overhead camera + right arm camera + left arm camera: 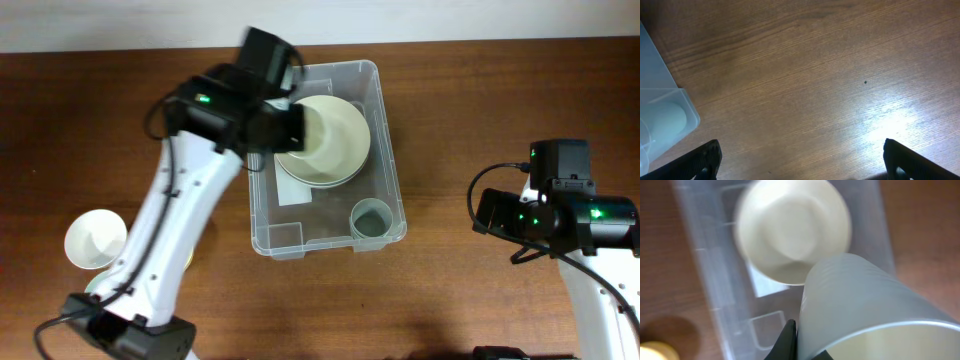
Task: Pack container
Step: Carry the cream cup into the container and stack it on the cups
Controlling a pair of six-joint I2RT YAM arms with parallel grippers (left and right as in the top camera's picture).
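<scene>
I should move my left gripper back past the cream bowls to the open cup in the near corner of the container. I should then lower it over that cup's opening (372, 218).
The clear plastic container (393, 165) stands mid-table. Inside it lie stacked cream bowls (335, 150) and a small grey-green cup (372, 218). My left gripper (292, 125) hovers over the container's far left part. In the left wrist view it is shut on the wall of a pale grey-green cup (865, 305), a black finger (787, 340) pressed against the cup's side. The cup hangs tilted above the container (705, 270), beside the cream bowl (792, 230). My right gripper (802, 155) stands open over bare wood, right of the container's corner (660, 75).
A white cup (96, 240) sits on the table at the left, with a yellowish object (655, 351) near it. A white label (295, 192) lies on the container floor. The right arm (560, 205) stays right of the container.
</scene>
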